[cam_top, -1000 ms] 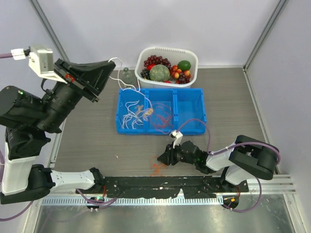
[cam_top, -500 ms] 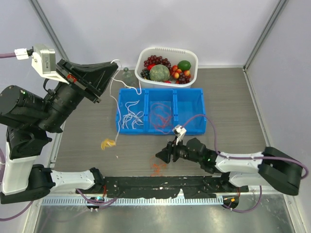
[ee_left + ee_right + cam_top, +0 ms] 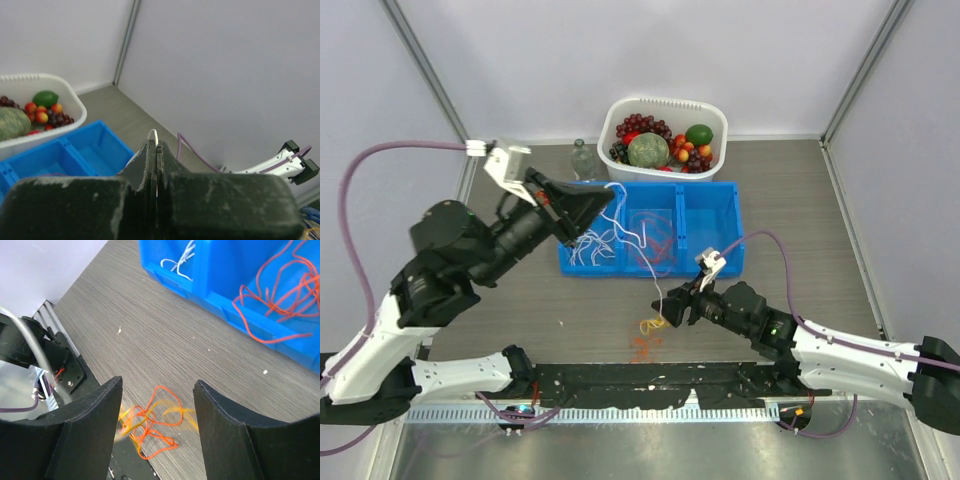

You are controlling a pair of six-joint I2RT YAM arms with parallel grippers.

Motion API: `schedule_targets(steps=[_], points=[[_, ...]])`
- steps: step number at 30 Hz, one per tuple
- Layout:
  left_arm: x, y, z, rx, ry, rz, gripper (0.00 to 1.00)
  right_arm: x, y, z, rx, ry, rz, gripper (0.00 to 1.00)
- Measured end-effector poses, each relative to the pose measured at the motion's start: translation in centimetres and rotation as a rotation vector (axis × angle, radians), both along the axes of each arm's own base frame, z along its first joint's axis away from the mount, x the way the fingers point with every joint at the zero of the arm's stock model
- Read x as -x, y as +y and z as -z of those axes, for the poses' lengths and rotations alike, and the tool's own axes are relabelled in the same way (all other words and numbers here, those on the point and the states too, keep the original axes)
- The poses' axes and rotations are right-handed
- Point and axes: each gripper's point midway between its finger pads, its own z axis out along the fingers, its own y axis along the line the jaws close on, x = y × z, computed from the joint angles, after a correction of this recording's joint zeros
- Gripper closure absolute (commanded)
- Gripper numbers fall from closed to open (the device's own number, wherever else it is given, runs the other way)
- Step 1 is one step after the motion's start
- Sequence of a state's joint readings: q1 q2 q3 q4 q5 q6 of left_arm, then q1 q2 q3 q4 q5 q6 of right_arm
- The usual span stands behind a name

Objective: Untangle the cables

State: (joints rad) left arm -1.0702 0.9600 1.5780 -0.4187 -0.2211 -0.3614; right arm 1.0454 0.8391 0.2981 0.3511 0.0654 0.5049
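Next, my right gripper moves down and to the left in the top view, onto the yellow cable's dangling loops, because they hang from the white cable.
My left gripper (image 3: pixel 605 195) is shut on a thin white cable (image 3: pixel 614 188); its loop pokes out between the jaws in the left wrist view (image 3: pixel 152 134). That cable hangs down over the blue bin (image 3: pixel 725 262) to a yellow cable (image 3: pixel 650 325) dangling just above the table. My right gripper (image 3: pixel 670 310) is open and empty, low over the table beside the yellow cable. In the right wrist view a red cable tangle (image 3: pixel 155 422) lies on the table between the open fingers (image 3: pixel 85 440), with the yellow cable (image 3: pixel 182 412) blurred beside it. It also shows in the top view (image 3: pixel 642 347).
The bin's left compartment holds white cables (image 3: pixel 590 245), the middle one red cables (image 3: pixel 655 245). A white basket (image 3: pixel 665 105) of fruit stands behind the bin, with a glass bottle (image 3: pixel 582 155) to its left. The black base rail (image 3: pixel 650 385) runs along the near edge.
My left arm has come down and to the right over the bin. The yellow cable hanging from the white one swung from left of the bin to beside my right gripper, which shifted slightly right.
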Motion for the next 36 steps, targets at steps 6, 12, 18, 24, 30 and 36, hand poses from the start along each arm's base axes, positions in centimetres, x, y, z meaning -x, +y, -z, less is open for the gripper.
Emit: schedule_targets(steps=[6, 12, 18, 24, 30, 36], points=[[-0.9, -3.1, 5.6, -0.063, 0.124, 0.036, 1.00, 0.3, -1.6, 2.3, 0.033, 0.038, 0.039, 0.36], [-0.9, -3.8, 7.0, -0.069, 0.170, 0.043, 1.00, 0.4, -1.9, 4.1, 0.069, 0.068, 0.051, 0.37], [-0.7, -3.2, 6.5, -0.050, 0.167, 0.043, 1.00, 0.6, -1.7, 6.4, 0.120, 0.103, 0.037, 0.36], [-0.6, -3.0, 5.9, -0.038, 0.160, 0.043, 1.00, 0.0, -1.3, 8.4, 0.185, 0.118, 0.047, 0.35], [-0.4, -2.8, 4.9, -0.020, 0.149, 0.045, 1.00, -1.8, -0.7, 9.1, 0.244, 0.097, 0.102, 0.35], [-0.3, -2.7, 4.7, -0.015, 0.148, 0.049, 1.00, -3.0, -0.1, 10.0, 0.274, 0.067, 0.127, 0.36]])
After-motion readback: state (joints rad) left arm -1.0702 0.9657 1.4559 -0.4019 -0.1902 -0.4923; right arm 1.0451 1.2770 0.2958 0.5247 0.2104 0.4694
